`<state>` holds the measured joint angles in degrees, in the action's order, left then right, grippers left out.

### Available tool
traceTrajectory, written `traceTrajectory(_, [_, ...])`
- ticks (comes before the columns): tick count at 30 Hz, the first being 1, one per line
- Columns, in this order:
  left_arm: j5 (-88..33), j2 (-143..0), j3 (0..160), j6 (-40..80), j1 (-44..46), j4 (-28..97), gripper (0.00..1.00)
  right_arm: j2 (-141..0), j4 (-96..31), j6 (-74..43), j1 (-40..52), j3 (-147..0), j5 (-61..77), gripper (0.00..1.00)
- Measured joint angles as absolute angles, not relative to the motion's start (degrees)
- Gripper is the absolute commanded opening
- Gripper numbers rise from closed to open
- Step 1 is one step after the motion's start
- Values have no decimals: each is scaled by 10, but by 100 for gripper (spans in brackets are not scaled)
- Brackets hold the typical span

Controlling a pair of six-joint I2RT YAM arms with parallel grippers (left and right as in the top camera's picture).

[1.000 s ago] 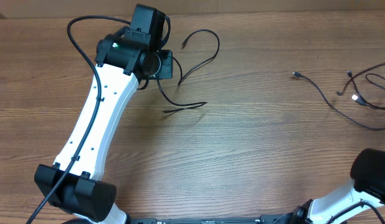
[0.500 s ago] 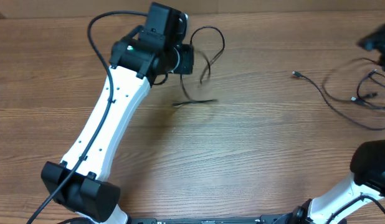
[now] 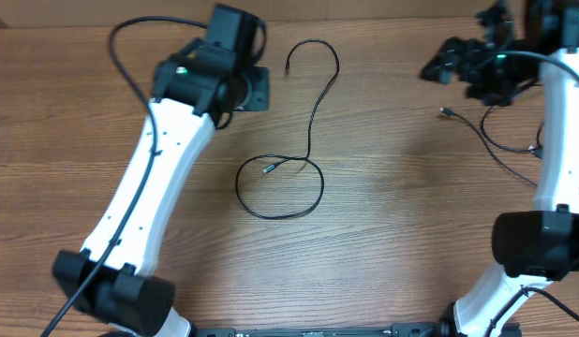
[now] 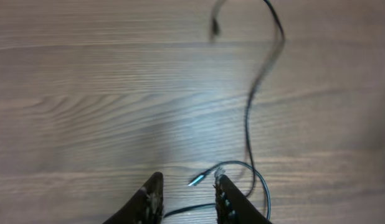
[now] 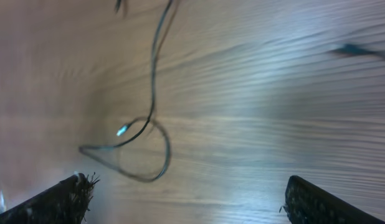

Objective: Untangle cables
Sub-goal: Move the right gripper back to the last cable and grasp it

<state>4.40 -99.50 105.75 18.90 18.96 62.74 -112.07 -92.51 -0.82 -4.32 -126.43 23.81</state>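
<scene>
I will next move my right gripper back toward the crossing of the black cable's loop and down onto the long part of the cable beside it.
One thin black cable [image 3: 311, 140] lies loose on the wooden table, running from a plug end at the top down into a round loop [image 3: 280, 190] with its other plug inside. My left gripper [image 3: 255, 90] hovers up and left of it, jaws apart, holding nothing. The left wrist view shows this cable [image 4: 248, 118] lying on the wood, its lit plug tip just ahead of my left gripper [image 4: 187, 194]. Another black cable [image 3: 448, 113] lies at the right, partly hidden by my right arm. My right gripper [image 3: 455, 62] is above it, and in its wrist view the gripper [image 5: 189, 198] stands wide open over bare wood near the loop [image 5: 144, 157].
The table [image 3: 393, 234] is brown wood grain. The white left arm [image 3: 149, 187] slants across the left half. The right arm [image 3: 556, 131] rises along the right edge, with black motor housings at both lower corners.
My left gripper has let go of the cable, which dropped flat into a loop, and pulled back left. My right arm swung in at the top right and its jaws opened wide.
</scene>
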Motion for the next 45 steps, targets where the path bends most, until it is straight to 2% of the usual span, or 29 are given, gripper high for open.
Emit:
traceTrajectory(8, [57, -961, 1058, 253, 98, 681, 52, -1121, -844, -55, 87, -1147, 241, 97])
traceTrajectory(13, [57, -961, 1058, 265, 64, 691, 55, -1121, -757, -136, 147, -1039, 241, 96])
traceTrajectory(15, [57, -961, 1057, 267, 62, 692, 56, -1121, -709, -195, 171, -989, 242, 100])
traceTrajectory(21, [57, -961, 1057, 267, 63, 693, 57, -1122, -540, -400, 236, -865, 282, 100])
traceTrajectory(26, [54, -961, 1057, 269, 63, 695, 57, -1122, -424, -527, 261, -824, 285, 100])
traceTrajectory(31, [50, -961, 1057, 269, 63, 700, 56, -1122, -390, -643, 276, -802, 242, 100])
traceTrajectory(36, [50, -961, 1057, 269, 63, 703, 56, -1122, -375, -718, 291, -796, 185, 93])
traceTrajectory(45, [49, -961, 1057, 269, 63, 710, 56, -1155, -322, -774, 307, -794, 153, 67])
